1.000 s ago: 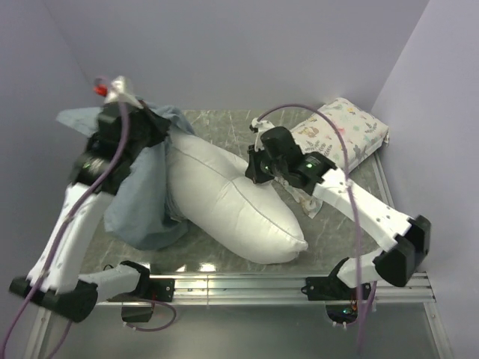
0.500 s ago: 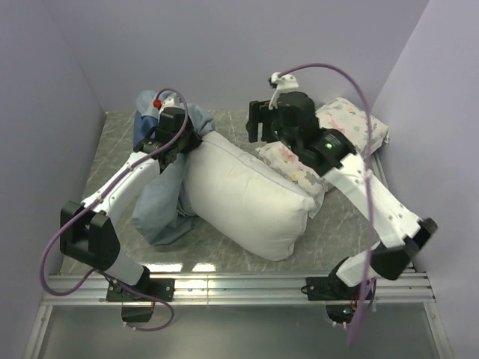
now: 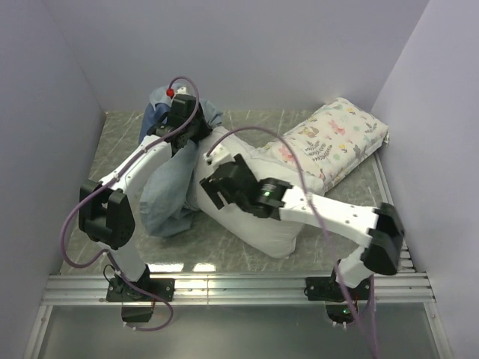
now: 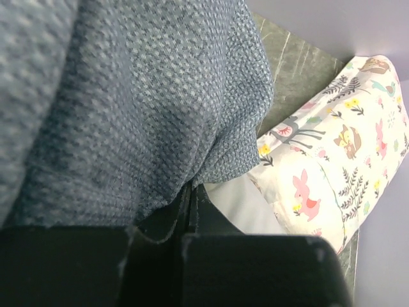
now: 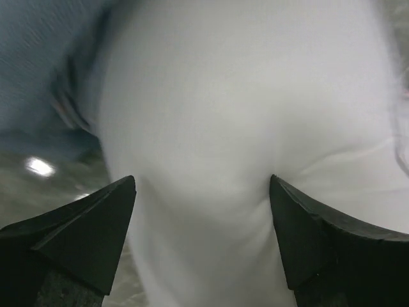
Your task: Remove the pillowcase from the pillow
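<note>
I should move my right gripper toward the pillowcase (image 3: 171, 183) next. Then I should grip a fold in the white pillow's upper side, close to where the pillow still meets the pillowcase.
The pillowcase (image 3: 171, 183) shows its grey-blue inner side and hangs as a limp bunch at the back left. My left gripper (image 3: 182, 123) is shut on its top. In the left wrist view the pillowcase (image 4: 128, 96) fills the left of the frame, pinched in the closed left gripper (image 4: 192, 190). The plain white pillow (image 3: 273, 232) lies mid-table, one end still beside or inside the pillowcase, partly hidden under my right arm. My right gripper (image 3: 213, 183) is open. In its wrist view the right gripper (image 5: 202, 185) straddles the pillow (image 5: 236, 115), both tips denting it.
A smaller printed pillow (image 3: 333, 138) with animals and leaves lies at the back right, against the white pillow; it also shows in the left wrist view (image 4: 345, 147). Lilac walls close in on three sides. Marbled table (image 3: 120, 134) shows at the left.
My right gripper has opened and swung from the back right down and left onto the white pillow. The left arm has carried the pillowcase top rightward. The pillow has shifted.
</note>
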Tool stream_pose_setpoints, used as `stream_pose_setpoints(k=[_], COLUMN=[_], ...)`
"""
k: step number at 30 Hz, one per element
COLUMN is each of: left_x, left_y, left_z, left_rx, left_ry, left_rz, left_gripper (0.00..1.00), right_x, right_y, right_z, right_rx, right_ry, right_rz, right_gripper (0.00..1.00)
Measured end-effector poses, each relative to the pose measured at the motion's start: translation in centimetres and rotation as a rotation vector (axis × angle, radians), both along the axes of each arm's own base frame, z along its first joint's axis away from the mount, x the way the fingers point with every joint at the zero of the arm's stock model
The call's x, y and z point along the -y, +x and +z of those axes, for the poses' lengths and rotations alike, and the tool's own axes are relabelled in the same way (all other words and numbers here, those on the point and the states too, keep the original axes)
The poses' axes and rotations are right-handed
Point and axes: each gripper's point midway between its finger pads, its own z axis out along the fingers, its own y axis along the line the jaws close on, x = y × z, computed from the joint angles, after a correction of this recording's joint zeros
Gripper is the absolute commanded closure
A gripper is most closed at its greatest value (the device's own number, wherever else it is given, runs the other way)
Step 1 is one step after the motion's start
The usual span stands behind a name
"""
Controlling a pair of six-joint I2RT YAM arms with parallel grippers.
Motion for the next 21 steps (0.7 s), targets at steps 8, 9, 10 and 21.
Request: stream_pose_setpoints(k=[8,9,10,21], left_x=[0.5,0.5,0.5,1.0], left_y=[0.4,0.4,0.4,0.7], left_z=[-0.2,-0.3,-0.3,-0.6], left_rx=[-0.015,-0.016,-0.015,-0.023], left_ry=[0.0,0.0,0.002,0.003], left_rz=[-0.017,-0.018,-0.02,-0.045], left_gripper=[1.0,1.0,1.0,1.0], right_x=[-1.0,-1.1,-1.0,-1.2], right_y=[1.4,1.5,1.6,-0.6], right_z=[-4.3,-4.4,-4.5,0.6], right_rx=[0.052,0.059,0.065,0.169], right_ry=[-0.137,-0.141,-0.145,-0.1], right_rz=[-0.04,-0.048,-0.056,-0.058], right_gripper=[0.05,0.05,0.05,0.04])
